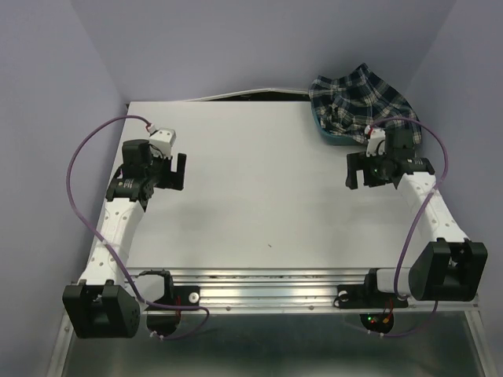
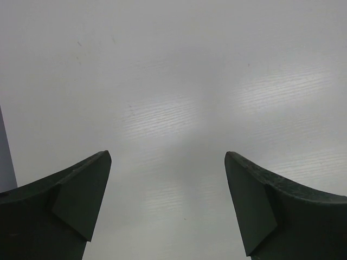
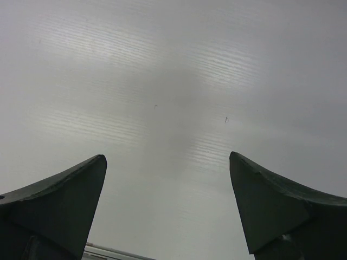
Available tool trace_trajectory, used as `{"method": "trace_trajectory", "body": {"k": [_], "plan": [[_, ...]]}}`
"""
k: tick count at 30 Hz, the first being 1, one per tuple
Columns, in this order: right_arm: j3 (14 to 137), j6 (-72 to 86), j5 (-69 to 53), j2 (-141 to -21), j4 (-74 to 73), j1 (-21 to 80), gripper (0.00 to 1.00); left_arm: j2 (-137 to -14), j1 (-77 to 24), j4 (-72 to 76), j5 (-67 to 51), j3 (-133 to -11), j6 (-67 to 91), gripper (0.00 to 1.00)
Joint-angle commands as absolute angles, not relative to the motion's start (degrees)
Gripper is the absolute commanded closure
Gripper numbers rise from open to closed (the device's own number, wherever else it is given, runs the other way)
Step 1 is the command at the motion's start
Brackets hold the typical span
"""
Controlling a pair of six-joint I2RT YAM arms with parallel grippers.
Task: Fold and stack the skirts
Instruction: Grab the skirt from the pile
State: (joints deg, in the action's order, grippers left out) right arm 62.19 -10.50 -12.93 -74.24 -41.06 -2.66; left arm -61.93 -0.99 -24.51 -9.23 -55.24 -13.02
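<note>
Next, my right gripper moves outward over the teal tub [image 1: 336, 140] and onto the plaid skirt's far peak [image 1: 363, 75], since that fold lies outward of my open fingers.
The navy-and-green plaid skirt [image 1: 355, 96] lies bunched in a heap over the teal tub [image 1: 336, 140] at the table's far right corner. The red dotted skirt is not visible. My left gripper [image 1: 181, 172] hovers open and empty over the left side of the table; in its wrist view [image 2: 168, 157] only bare table shows between the fingers. My right gripper [image 1: 353, 171] is open and empty just in front of the tub; its wrist view [image 3: 168, 158] also shows only bare table.
The white table [image 1: 251, 204] has a metal rail [image 1: 267, 292] along its near edge. Purple walls close in the back and sides. Purple cables loop from both arms.
</note>
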Motion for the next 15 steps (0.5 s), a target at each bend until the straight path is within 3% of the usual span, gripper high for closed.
{"method": "trace_trajectory", "body": {"k": [1,8,15], "plan": [[66.35,-10.37,-13.45,-73.04,-41.40,-2.90,0.00,-60.03,-0.79,-23.99,-12.74,-56.95,-16.16,0.01],[69.95,-8.97,-11.17,-77.24,-39.82,-2.90,0.00,-61.17,-0.79,-24.35,-12.66,-59.32,-17.67,0.01],[91.99,-7.56,-3.53,-95.34,-39.64,-2.90,0.00,-62.84,-0.88,-24.17,-14.32,-62.75,-17.31,0.01]]}}
